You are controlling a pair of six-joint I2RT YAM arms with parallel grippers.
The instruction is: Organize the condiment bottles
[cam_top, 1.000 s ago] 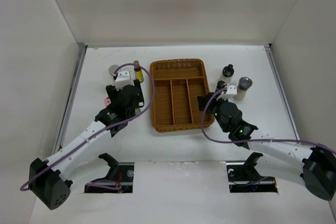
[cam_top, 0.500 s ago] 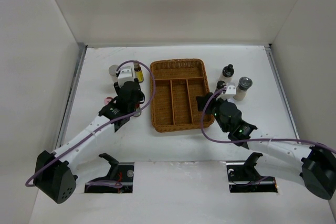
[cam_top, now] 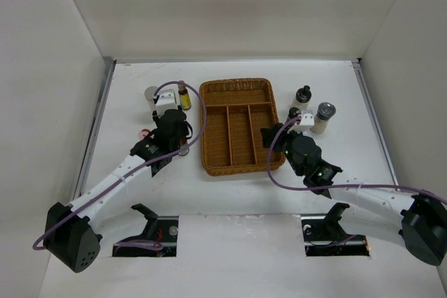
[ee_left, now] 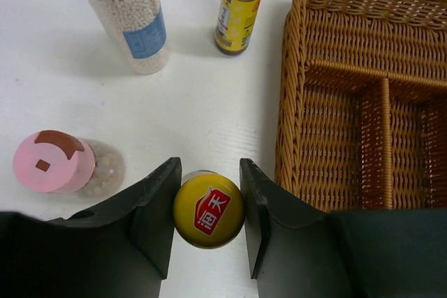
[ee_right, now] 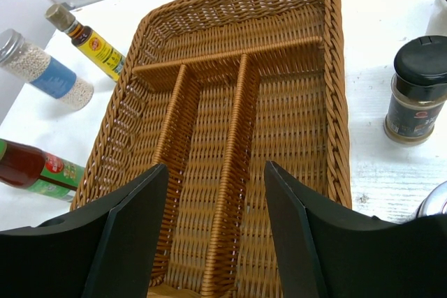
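Note:
The sauce bottle rises with my left gripper next and goes outward over the tray's rim. It then comes down into the tray's wide far section (cam_top: pixel 238 93) (ee_left: pixel 419 35) for release, since that section stands empty.
My left gripper (ee_left: pixel 208 209) is shut on the yellow-orange cap of a sauce bottle (ee_left: pixel 209 210) that stands just left of the wicker tray (ee_left: pixel 363 88). Around it stand a pink-lidded jar (ee_left: pixel 54 162), a silver-lidded white jar (ee_left: pixel 126 15) and a dark yellow-label bottle (ee_left: pixel 239 8). The same sauce bottle's red and green body (ee_right: pixel 35 167) shows at the left of the right wrist view. My right gripper (ee_right: pixel 216 193) hangs open and empty over the tray's near right end (cam_top: pixel 272 146). Right of the tray stand two black-capped bottles (cam_top: pixel 303 93) (cam_top: pixel 293 113) and a grey-lidded shaker (cam_top: pixel 325 113).
The brown wicker tray (cam_top: pixel 237 125) sits mid-table with empty compartments. White walls close in the table at the back and both sides. A black-capped jar (ee_right: pixel 418 92) stands close to the tray's right rim.
The left gripper's jaws have closed onto the sauce bottle's cap, after shifting slightly toward the tray. The right gripper has barely moved.

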